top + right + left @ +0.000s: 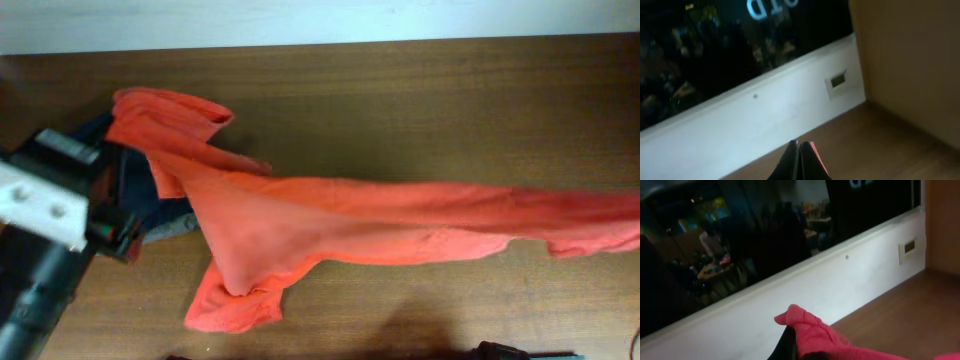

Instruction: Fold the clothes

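The shirt [812,330] is hanging in a bunch, so my left gripper will next move outward, down and to the right in the overhead view, toward the white wall.
The clothes, an orange-red T-shirt [330,225], hang stretched across the wooden table [420,100] from the far left to the right edge of the overhead view. A bunched end lies at the upper left [165,110] and a sleeve droops at the front [235,305]. In the left wrist view my left gripper [794,336] is shut on a bunched fold of the shirt [812,330]. My right gripper [798,146] is shut too, with a thin orange edge of the shirt [816,153] pinched beside its finger. The right gripper lies outside the overhead view.
My left arm [45,215] fills the left side of the overhead view. A navy garment [160,207] with a grey one [168,232] lies under the shirt's left part. A white wall [300,18] runs along the table's far edge.
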Robot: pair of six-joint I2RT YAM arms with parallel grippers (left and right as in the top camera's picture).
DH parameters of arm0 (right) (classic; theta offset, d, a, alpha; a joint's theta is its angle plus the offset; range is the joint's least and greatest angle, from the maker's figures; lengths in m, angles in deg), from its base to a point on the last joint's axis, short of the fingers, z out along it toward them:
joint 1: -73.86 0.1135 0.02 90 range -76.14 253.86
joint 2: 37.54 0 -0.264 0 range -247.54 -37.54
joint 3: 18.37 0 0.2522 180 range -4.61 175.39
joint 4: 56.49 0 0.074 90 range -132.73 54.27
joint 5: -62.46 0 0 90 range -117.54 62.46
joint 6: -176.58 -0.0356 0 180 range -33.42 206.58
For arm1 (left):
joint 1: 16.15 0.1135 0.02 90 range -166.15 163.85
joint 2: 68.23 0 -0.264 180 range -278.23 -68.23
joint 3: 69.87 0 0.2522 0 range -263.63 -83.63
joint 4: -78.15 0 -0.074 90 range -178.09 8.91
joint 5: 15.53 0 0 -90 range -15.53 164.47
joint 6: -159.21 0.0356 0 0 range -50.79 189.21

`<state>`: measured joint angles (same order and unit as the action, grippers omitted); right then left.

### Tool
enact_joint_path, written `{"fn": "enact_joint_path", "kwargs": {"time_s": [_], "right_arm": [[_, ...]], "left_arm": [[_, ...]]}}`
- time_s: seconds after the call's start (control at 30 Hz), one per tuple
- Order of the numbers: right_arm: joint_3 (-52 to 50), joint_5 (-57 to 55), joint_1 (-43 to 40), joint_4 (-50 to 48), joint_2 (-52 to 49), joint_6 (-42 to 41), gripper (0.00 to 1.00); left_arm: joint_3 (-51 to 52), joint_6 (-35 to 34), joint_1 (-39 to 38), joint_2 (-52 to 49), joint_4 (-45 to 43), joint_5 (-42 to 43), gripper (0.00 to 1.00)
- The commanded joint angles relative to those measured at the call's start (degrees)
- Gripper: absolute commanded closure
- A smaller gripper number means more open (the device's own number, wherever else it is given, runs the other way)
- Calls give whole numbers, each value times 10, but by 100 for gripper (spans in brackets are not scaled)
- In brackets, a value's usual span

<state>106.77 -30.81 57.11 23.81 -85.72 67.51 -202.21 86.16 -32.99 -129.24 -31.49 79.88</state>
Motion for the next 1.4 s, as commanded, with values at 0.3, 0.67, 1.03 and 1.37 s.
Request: {"fn": "enact_joint_path", "kwargs": {"time_s": [0.3,0.67,1.03,1.37], "right_arm": [[-7,-35,-4,30,-137,4,96],[-7,-34,-4,-32,-425,3,96],[-7,-30,-13,-193,-595,39,67],[-6,22,-33,-92,-558,40,30]], "left_arm": [[-6,19,1,-157,-11,-9,100],[-6,18,1,-436,-175,-8,99],[-6,-32,-1,-589,-335,-51,30],[-65,-32,0,-511,-184,-132,13]]}}
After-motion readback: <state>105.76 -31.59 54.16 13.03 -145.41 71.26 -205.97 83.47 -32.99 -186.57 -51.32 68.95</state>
